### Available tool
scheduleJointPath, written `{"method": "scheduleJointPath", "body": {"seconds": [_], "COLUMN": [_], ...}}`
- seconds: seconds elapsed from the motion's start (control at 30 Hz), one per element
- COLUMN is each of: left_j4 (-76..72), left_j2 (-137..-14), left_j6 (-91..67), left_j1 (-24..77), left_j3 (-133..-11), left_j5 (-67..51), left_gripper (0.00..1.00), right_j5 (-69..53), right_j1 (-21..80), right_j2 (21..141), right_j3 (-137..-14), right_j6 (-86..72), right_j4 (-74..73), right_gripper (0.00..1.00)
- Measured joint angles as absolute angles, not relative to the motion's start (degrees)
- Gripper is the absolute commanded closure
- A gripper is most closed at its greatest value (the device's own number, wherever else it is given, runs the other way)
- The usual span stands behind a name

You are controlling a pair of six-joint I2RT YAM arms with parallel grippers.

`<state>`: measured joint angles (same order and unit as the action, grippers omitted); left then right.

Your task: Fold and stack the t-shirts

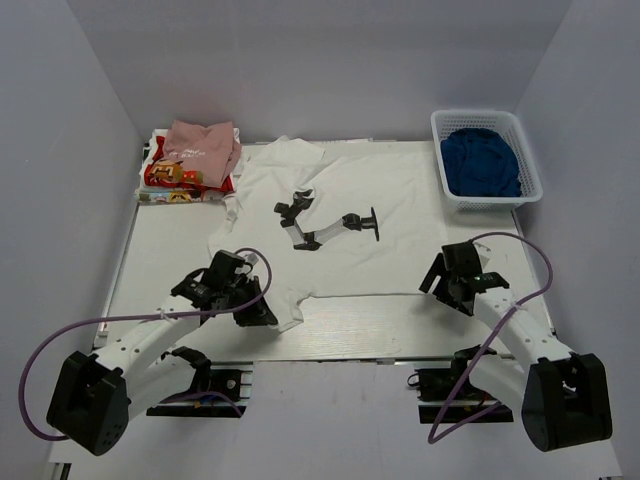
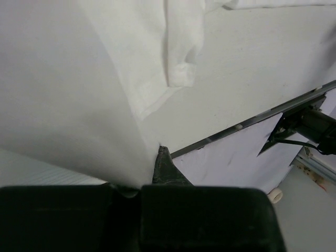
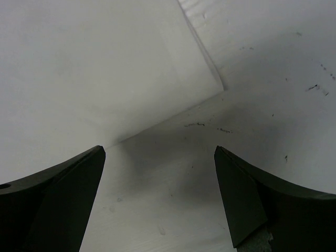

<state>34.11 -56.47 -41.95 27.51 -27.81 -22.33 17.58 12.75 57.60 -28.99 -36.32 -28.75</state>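
Note:
My right gripper slides outward next, low over the table, onto the white t-shirt's side edge (image 3: 170,118) beside its corner and closes, since the near side edge lies just beyond my open fingers.
The large white t-shirt (image 1: 340,200) with the black robot-arm print lies spread across the middle of the table. My left gripper (image 1: 258,310) is at its near left sleeve and is shut on the cloth. In the left wrist view the white t-shirt (image 2: 68,94) rises up against both dark fingers. My right gripper (image 1: 445,282) is open and empty just off the shirt's near right corner (image 3: 94,63), low over the table. The pale pink shirt (image 1: 205,145) lies folded on the red-yellow print shirt (image 1: 172,180) at the back left.
A white basket (image 1: 530,165) holding blue cloth (image 1: 482,160) stands at the back right. The table's metal front edge (image 2: 247,121) runs just near of the left gripper. White walls enclose the table on the left, right and back.

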Motion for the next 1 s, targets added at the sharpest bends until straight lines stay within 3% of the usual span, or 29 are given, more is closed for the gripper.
{"method": "scheduleJointPath", "body": {"seconds": [0.27, 0.37, 0.4, 0.6, 0.63, 1.0], "left_j4": [31.9, 30.7, 30.3, 31.8, 32.2, 29.9], "left_j2": [-56.5, -56.5, -56.5, -56.5, -56.4, -60.6], "left_j6": [-40.0, -39.6, -39.6, -41.5, -42.1, -44.6], "left_j1": [27.5, 27.5, 27.5, 27.5, 27.5, 26.7], "left_j3": [-32.2, -33.9, -34.0, -35.5, -35.9, -42.2], "left_j5": [-22.0, -21.3, -21.0, -14.3, -12.4, -6.5], "left_gripper": [1.0, 1.0, 1.0, 1.0, 1.0, 1.0], "right_j5": [16.6, 16.6, 16.6, 16.9, 17.1, 17.6], "right_j1": [12.3, 12.1, 12.1, 11.9, 11.9, 11.9], "right_j2": [60.4, 61.7, 62.0, 62.3, 62.2, 63.9], "right_j3": [-25.4, -25.1, -24.8, -24.2, -24.2, -25.3], "right_j6": [-38.3, -38.8, -38.9, -40.0, -39.9, -37.2], "right_j4": [-20.1, -16.3, -15.1, -12.8, -12.9, -11.7], "right_gripper": [0.11, 0.37, 0.53, 0.89, 1.0, 1.0]}}
